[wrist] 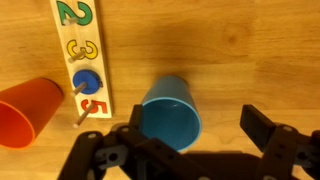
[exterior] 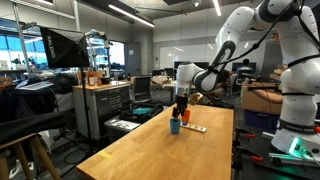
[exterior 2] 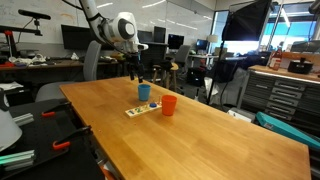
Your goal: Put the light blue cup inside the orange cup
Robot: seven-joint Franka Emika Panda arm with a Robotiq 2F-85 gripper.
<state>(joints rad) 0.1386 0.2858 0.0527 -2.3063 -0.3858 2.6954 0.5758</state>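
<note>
The robot's gripper will next shift slightly to the right in the wrist view and lower to the light blue cup's rim [exterior 2: 144, 86] [wrist: 198, 124], since the cup's opening faces up for one finger.
The light blue cup [wrist: 170, 118] stands upright with its open mouth up, directly below my gripper [wrist: 195, 135]. The gripper is open and empty; the cup lies between the fingers, close to the left one. The orange cup [wrist: 28, 110] stands to the cup's left, beyond a number puzzle strip [wrist: 82, 50]. In both exterior views the gripper [exterior: 181, 103] [exterior 2: 138, 75] hovers a little above the light blue cup [exterior: 175, 126] [exterior 2: 144, 92], with the orange cup [exterior: 184, 116] [exterior 2: 168, 105] close beside it on the wooden table [exterior 2: 200, 140].
The flat number puzzle strip [exterior 2: 140, 110] [exterior: 195, 128] lies between and beside the cups. Workshop benches, monitors and cabinets surround the table, and my own white arm [exterior: 295, 80] stands at its side.
</note>
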